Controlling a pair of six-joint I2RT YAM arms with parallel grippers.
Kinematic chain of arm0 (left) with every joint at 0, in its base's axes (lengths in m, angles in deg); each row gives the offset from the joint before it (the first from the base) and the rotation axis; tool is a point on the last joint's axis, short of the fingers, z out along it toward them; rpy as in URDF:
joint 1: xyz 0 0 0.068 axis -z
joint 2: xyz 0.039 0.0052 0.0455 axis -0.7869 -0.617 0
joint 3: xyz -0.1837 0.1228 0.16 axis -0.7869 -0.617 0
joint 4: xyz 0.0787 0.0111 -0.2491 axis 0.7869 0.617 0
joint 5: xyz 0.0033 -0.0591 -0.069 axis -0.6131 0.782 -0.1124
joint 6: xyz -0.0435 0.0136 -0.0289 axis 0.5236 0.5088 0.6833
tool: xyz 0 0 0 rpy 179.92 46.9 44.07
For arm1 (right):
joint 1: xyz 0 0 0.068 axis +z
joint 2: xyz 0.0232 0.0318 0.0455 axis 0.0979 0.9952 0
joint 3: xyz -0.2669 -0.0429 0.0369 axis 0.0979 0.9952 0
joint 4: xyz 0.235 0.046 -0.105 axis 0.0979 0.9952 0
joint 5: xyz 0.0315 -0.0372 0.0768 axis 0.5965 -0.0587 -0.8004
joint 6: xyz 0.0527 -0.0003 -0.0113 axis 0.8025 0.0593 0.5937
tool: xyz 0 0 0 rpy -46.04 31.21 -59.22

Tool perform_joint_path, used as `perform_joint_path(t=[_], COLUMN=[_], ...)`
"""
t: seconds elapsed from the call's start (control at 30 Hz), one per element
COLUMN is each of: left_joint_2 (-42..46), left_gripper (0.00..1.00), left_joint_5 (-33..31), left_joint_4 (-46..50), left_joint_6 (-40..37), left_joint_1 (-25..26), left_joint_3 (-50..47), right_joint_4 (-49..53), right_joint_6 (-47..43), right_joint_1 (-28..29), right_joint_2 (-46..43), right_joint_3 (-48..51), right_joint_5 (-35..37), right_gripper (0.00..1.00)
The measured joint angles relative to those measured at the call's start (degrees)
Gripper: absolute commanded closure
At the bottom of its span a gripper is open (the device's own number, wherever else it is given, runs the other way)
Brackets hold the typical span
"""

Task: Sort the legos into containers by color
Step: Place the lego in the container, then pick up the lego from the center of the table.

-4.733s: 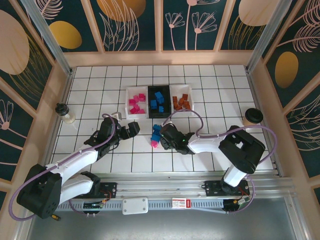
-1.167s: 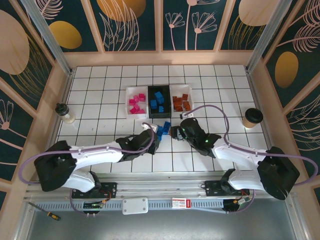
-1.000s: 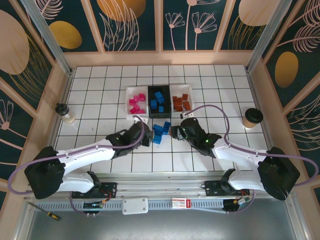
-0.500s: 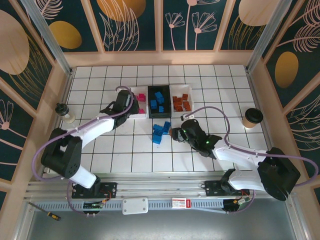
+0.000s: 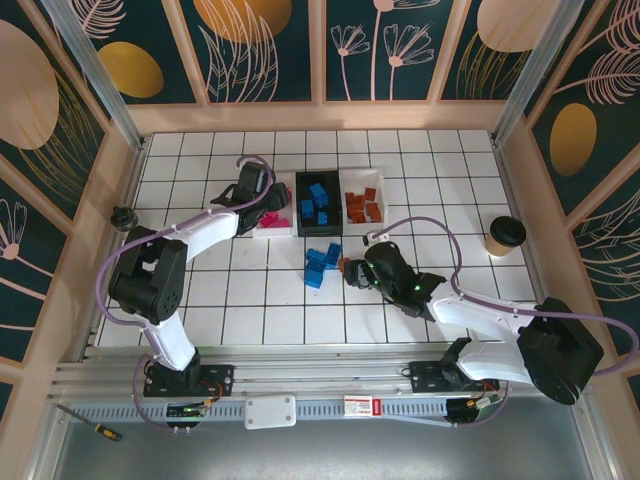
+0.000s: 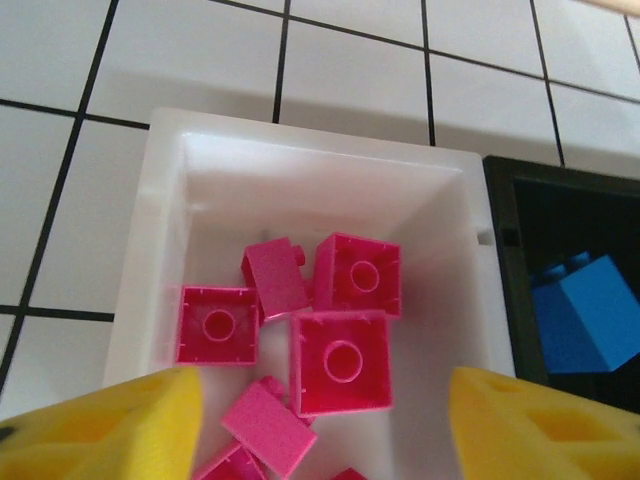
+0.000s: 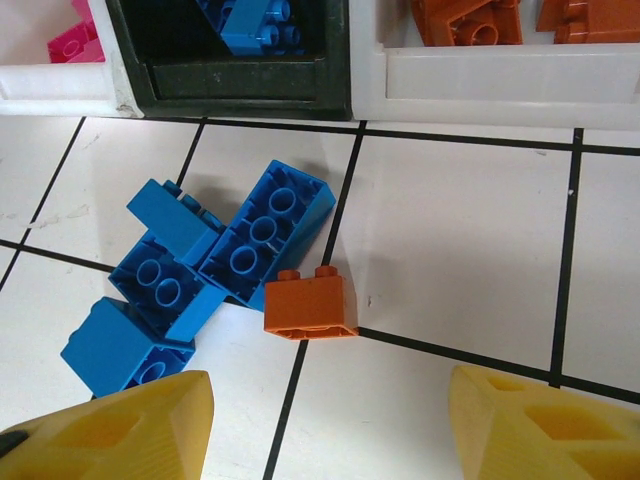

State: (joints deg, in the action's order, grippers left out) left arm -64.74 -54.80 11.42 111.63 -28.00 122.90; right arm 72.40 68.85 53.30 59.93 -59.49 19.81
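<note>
My right gripper moves down toward the blue legos next and closes across the orange-brown brick, which lies below the fingers on that side, still outside its tray.
My left gripper [image 6: 320, 430] hangs open over the left white tray [image 6: 160, 200], with nothing between its yellow fingers [image 6: 110, 420]. Several magenta-pink legos [image 6: 340, 360] lie in that tray below it. In the top view the left gripper [image 5: 262, 200] is over this tray [image 5: 257, 231]. The black tray [image 5: 301, 230] holds blue legos [image 5: 318, 198]. The right white tray [image 5: 380, 180] holds orange-brown legos [image 5: 362, 208]. My right gripper [image 7: 325, 430] is open just short of one orange-brown brick [image 7: 310, 302]. That brick lies on the tiles beside a cluster of blue legos [image 7: 200, 270].
A paper cup with a dark lid [image 5: 505, 235] stands at the right of the floor. A small bottle [image 5: 122, 216] stands at the left by the wall. The loose blue bricks [image 5: 322, 265] lie in front of the black tray.
My left arm swung from the loose pile up to the left white tray and its gripper opened over the pink bricks there. The right arm has risen a little and its gripper has opened.
</note>
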Motion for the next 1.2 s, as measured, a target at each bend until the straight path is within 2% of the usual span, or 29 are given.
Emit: perform_joint_path(t=[0.17, 0.37, 0.43, 0.67, 0.97, 1.07, 1.2], left_joint_2=[4.66, 18.99, 22.71, 32.13, 39.47, 40.13, 40.76], left_gripper=[0.17, 0.08, 0.02, 0.01, 0.01, 0.01, 0.01], left_joint_5=[3.91, 9.73, 11.08, 14.32, 15.21, 15.3, 15.32], left_joint_4=[-0.37, -5.11, -6.64, -8.22, -8.83, -9.14, -9.09], left_joint_6=[1.18, 4.02, 4.96, 9.16, 11.74, 12.15, 12.59], left_joint_1=[0.0, 0.11, 0.37, 1.84, 2.8, 2.8, 2.8], left_joint_3=[-1.44, -10.88, -15.28, -30.56, -37.33, -38.8, -40.59], right_joint_4=[-0.63, -2.45, -2.6, -4.96, -8.26, -8.7, -9.05], right_joint_6=[-0.04, -0.37, -0.48, -1.88, -3.54, -4.0, -4.98], right_joint_1=[0.0, 0.0, 0.0, -0.7, -3.37, -3.85, -4.48], right_joint_2=[0.48, 5.84, 8.11, 15.32, 20.79, 21.51, 21.94], right_joint_3=[0.0, -0.09, -0.5, -3.56, -5.42, -5.73, -5.73], right_joint_5=[-1.36, -3.02, -3.08, -4.72, -7.54, -7.96, -8.59], right_gripper=[0.36, 0.36, 0.35, 0.37, 0.44, 0.49, 0.61])
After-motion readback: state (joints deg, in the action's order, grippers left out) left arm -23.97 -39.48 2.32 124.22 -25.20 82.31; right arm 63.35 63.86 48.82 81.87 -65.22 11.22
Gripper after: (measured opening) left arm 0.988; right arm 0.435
